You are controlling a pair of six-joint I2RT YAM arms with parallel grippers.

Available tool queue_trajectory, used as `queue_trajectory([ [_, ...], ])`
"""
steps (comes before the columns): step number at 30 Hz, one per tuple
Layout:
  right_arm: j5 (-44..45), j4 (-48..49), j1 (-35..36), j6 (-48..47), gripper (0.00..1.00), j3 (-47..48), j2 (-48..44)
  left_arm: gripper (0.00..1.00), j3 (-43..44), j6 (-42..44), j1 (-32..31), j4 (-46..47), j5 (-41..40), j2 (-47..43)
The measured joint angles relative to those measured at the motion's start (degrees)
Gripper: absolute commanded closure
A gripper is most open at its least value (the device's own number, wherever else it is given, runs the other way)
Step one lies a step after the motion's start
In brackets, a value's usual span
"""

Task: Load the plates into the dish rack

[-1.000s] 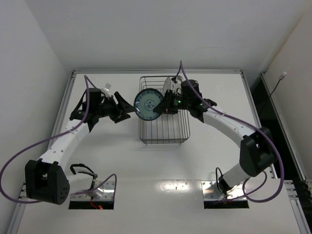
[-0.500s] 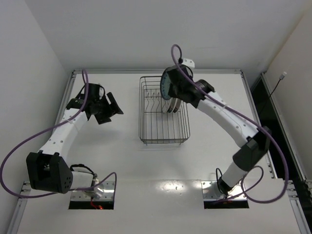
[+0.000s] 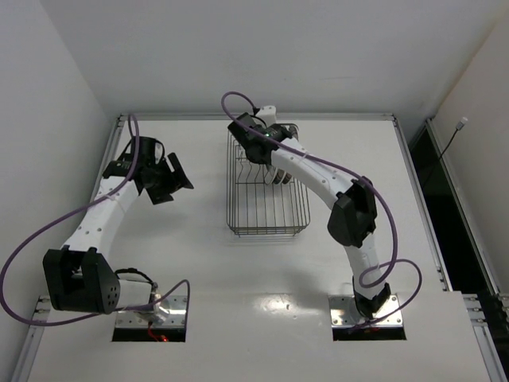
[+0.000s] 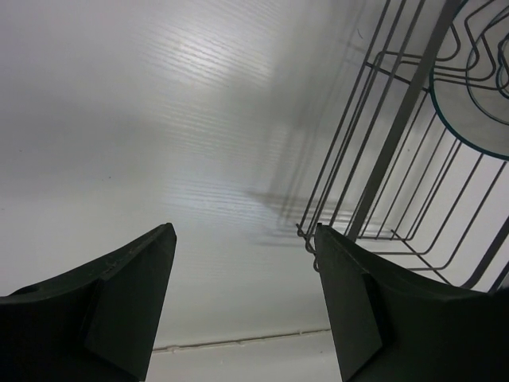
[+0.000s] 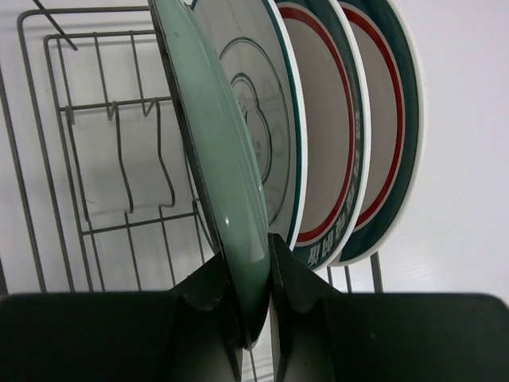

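The teal plate in my right gripper hangs upright over empty wires (image 3: 261, 173) beside the white ringed plate, so I will lower it into the rack (image 3: 266, 219) and release it next.
In the right wrist view my right gripper (image 5: 256, 267) is shut on the rim of the small teal plate (image 5: 215, 151), held upright and edge-on over the dish rack (image 5: 95, 171). Just right of it three plates stand in the rack: one white with thin dark rings (image 5: 266, 111) and two with green-and-red bands (image 5: 330, 151) (image 5: 386, 127). From above, the right gripper (image 3: 251, 143) hangs over the far end of the rack (image 3: 266, 219), beside the standing plates (image 3: 278, 173). My left gripper (image 3: 171, 180) is open and empty, left of the rack.
The left wrist view shows open fingers (image 4: 127, 294) over bare white table, the rack's near corner (image 4: 374, 191) close to the right finger. White walls enclose the table on three sides. Purple cables loop off both arms.
The right arm swung the teal plate from beside the left gripper up over the rack's far end, next to the standing plates. The left gripper opened wider and drew back left.
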Motion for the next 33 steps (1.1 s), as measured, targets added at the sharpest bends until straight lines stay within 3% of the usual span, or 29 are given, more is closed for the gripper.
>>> queue_trajectory([
  [10, -4.7, 3.3, -2.1, -0.3, 0.98, -3.6, 0.6, 0.32, -1.1, 1.5, 2.8, -0.5, 1.0, 0.6],
  [24, -12.0, 3.8, -4.0, 0.5, 0.75, 0.9, 8.7, 0.32, -1.2, 3.6, 6.4, -0.6, 3.1, 1.1],
  [33, -16.8, 1.9, -4.4, 0.0, 0.41, 3.5, 5.9, 0.32, -1.1, 4.4, 6.8, -0.8, 4.0, 2.6],
])
